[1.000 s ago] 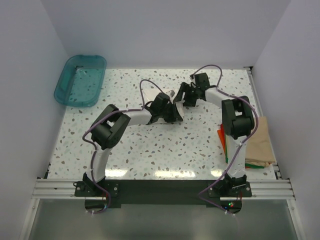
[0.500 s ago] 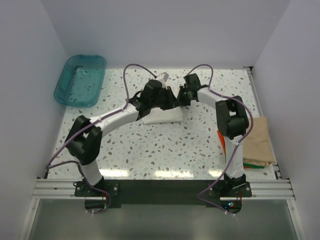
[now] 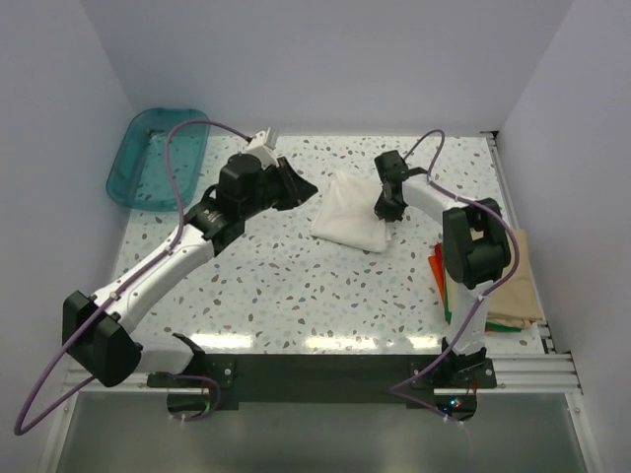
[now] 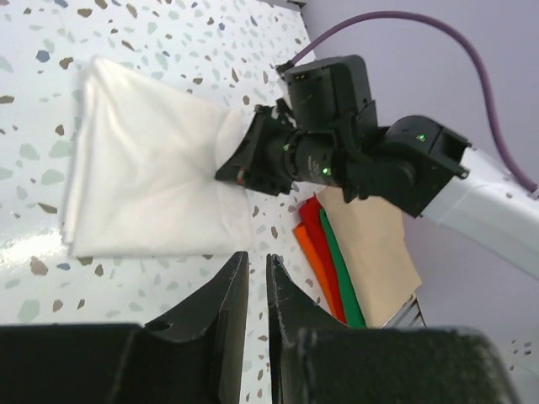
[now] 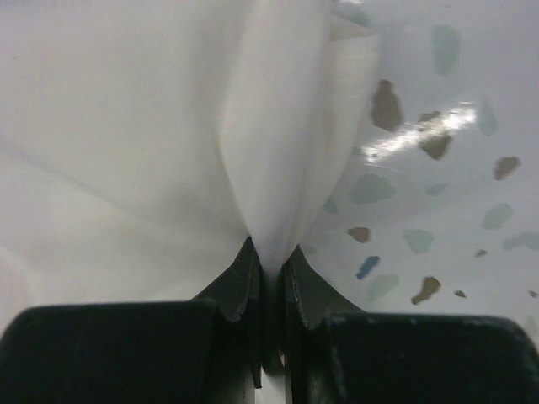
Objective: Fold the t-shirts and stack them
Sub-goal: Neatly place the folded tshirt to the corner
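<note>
My right gripper lifts, moves to the right in the top view and releases the off-white t-shirt atop the tan t-shirt (image 3: 519, 286) next, since the off-white one lies folded.
A folded off-white t-shirt (image 3: 350, 212) lies flat on the speckled table (image 3: 296, 286), a little right of the middle. My right gripper (image 3: 386, 209) is shut on its right edge; in the right wrist view the cloth (image 5: 168, 126) bunches into the pinch of that gripper (image 5: 268, 259). My left gripper (image 3: 304, 187) hovers just left of the shirt, apart from it. Its jaws stand a narrow gap apart with nothing between them (image 4: 253, 261). Tan (image 3: 513, 281), orange-red (image 3: 437, 268) and green (image 4: 335, 265) t-shirts lie stacked at the table's right edge.
A teal plastic tub (image 3: 158, 158) stands at the back left corner. White walls close in the table on three sides. The right arm's upper links (image 3: 473, 246) rise beside the shirt stack. A metal rail (image 3: 315, 370) runs along the near edge.
The left arm has swung back to the left, off the shirt. The shirt has settled flat and shifted right. The right gripper has shut on its right edge.
</note>
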`<state>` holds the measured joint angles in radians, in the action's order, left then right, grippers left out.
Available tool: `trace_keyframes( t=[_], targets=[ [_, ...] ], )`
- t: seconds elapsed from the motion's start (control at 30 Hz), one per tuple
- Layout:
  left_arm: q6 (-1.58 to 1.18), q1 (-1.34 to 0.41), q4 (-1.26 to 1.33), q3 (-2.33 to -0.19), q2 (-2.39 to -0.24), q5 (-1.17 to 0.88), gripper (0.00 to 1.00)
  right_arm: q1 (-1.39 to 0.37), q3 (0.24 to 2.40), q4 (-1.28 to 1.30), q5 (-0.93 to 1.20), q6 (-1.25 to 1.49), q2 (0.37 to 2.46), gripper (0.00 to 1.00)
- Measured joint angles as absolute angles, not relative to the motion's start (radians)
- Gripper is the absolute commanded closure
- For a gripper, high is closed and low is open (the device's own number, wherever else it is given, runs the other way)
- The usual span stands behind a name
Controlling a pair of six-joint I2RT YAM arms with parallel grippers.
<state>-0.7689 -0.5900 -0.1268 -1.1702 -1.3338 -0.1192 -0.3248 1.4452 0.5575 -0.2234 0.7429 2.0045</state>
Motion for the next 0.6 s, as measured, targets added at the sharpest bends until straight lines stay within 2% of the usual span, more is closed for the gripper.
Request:
trace_keyframes(
  t=[0.33, 0.6],
  targets=[
    [-0.747, -0.577, -0.185, -1.137, -1.275, -0.135, 0.81, -0.225, 1.575, 0.914, -0.411, 0.883, 2.004, 1.0],
    [-0.736, -0.573, -0.203, -1.137, -1.273, -0.171, 0.8, -0.167, 1.81, 1.208, -0.526, 0.975, 2.004, 1.0]
  ],
)
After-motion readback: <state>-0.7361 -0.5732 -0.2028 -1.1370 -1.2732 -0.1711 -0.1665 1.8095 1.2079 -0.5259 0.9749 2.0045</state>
